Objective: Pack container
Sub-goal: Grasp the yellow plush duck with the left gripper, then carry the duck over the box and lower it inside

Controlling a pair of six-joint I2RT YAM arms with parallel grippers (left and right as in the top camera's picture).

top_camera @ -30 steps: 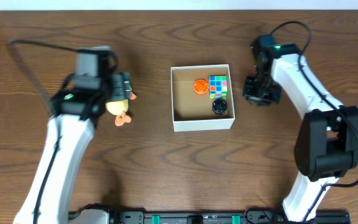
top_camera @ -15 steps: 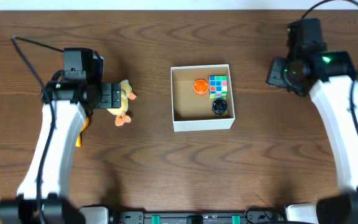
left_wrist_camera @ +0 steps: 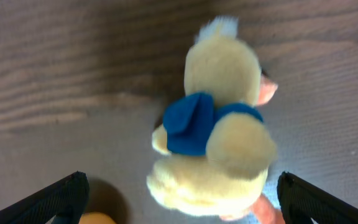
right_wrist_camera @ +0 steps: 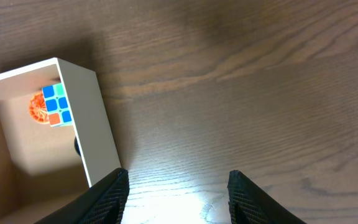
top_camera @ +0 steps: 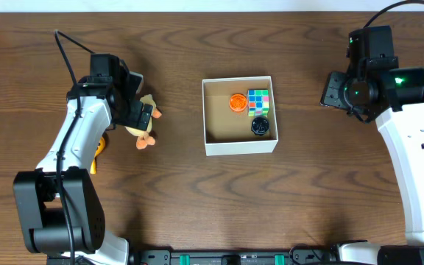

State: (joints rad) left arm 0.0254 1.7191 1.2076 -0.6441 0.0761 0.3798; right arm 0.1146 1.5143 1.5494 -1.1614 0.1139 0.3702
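My left gripper has its open fingers on either side of the duck's body by the blue scarf (top_camera: 142, 132) (left_wrist_camera: 209, 177), so I should bring it down onto that plush part.
The container (top_camera: 240, 146) is a shallow white box with a brown inside, at the table's middle. It holds an orange disc (top_camera: 236, 101), a colour cube (top_camera: 258, 102) and a small black round thing (top_camera: 260, 126). A yellow plush duck (top_camera: 140, 131) with a blue scarf lies left of it. My left gripper (top_camera: 140, 118) is open just above the duck. In the left wrist view the duck (left_wrist_camera: 219, 143) lies between its black fingers (left_wrist_camera: 61, 199). My right gripper (top_camera: 328, 90) is open and empty right of the container. In the right wrist view it (right_wrist_camera: 182, 199) hangs over bare wood beside the container's wall (right_wrist_camera: 95, 124).
A yellow-orange thing (top_camera: 98, 149) lies partly under my left arm, left of the duck; its edge shows in the left wrist view (left_wrist_camera: 95, 219). The cube (right_wrist_camera: 58, 104) and the orange disc (right_wrist_camera: 37, 106) show in the right wrist view. Brown wood lies all round.
My left arm has come down, its gripper staying over the duck. My right arm has risen.
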